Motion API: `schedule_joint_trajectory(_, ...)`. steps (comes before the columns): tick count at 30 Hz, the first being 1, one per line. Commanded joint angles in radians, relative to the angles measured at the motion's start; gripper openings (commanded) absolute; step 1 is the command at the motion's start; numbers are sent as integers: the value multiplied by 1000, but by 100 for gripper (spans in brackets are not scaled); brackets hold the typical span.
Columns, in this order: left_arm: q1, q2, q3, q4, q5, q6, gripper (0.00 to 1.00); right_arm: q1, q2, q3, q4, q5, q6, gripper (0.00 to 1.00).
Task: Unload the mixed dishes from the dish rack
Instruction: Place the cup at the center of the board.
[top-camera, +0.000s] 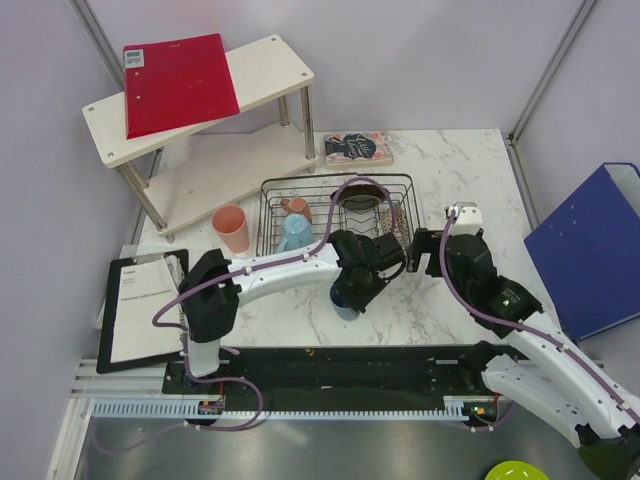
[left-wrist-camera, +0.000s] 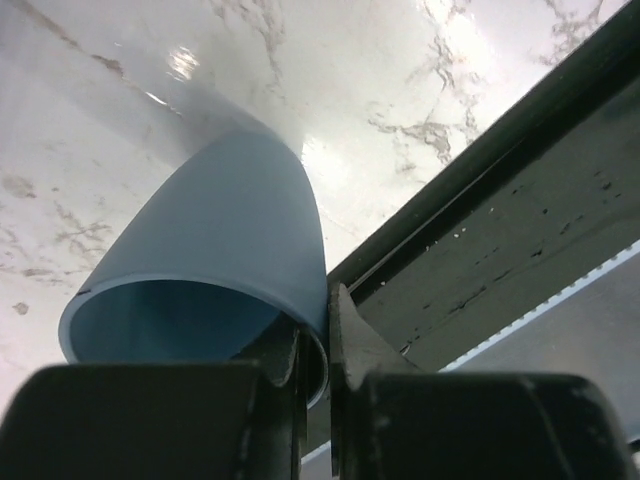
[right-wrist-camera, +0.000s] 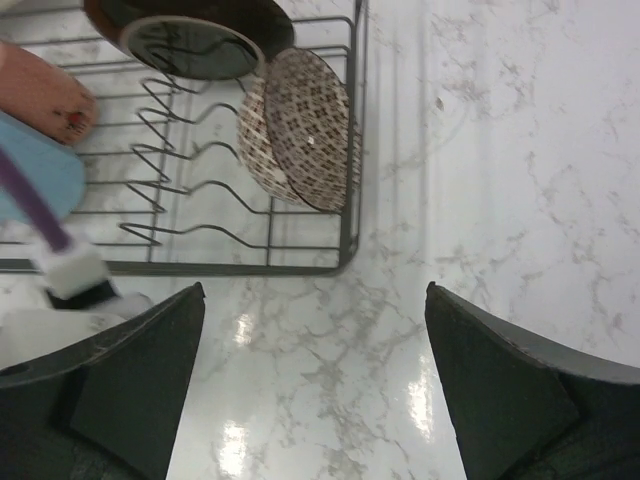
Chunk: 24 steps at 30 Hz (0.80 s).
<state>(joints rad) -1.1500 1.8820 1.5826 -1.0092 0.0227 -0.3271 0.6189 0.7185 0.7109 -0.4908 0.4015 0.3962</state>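
The marble by the table's near edge is bare. I need to lower my left gripper a little next, until the blue cup's bottom touches the marble there.
The dark wire dish rack (top-camera: 400, 183) stands mid-table. It holds a small terracotta-pink cup (top-camera: 296, 206), a light-blue mug (top-camera: 295, 233), a dark red-brown plate (top-camera: 360, 199) and a red-speckled bowl (right-wrist-camera: 300, 130). The salmon-pink tumbler (top-camera: 232, 230) stands on the table left of the rack. My left gripper (top-camera: 352, 288) is in front of the rack. It is shut on the rim of the blue cup (left-wrist-camera: 220, 240), one finger inside and one outside, low over the marble. My right gripper (right-wrist-camera: 315, 330) is open and empty over bare marble by the rack's near right corner (right-wrist-camera: 345, 250).
A white two-tier shelf (top-camera: 270, 70) with a red folder (top-camera: 178, 82) stands at the back left, and a book (top-camera: 357, 148) lies behind the rack. A clipboard (top-camera: 140, 305) lies at left and a blue binder (top-camera: 590, 250) at right. A lime-green dish (top-camera: 515, 471) lies below the table's near edge.
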Motion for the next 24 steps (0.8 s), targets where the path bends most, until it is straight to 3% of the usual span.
schedule_joint_trajectory(1, -45, -3, -67, 90, 123, 73, 2, 18, -21, 94, 158, -18, 32, 98)
schedule_joint_trajectory(11, -47, -27, -157, 152, 112, 48, 4, 18, -36, 140, 100, 68, 3, 98)
schedule_joint_trajectory(21, -47, -87, -131, 124, 45, 40, 48, 18, -59, 245, 60, 111, -30, 98)
schedule_joint_trajectory(24, -45, -107, -108, 113, 8, 36, 54, 18, -62, 254, 57, 112, -30, 98)
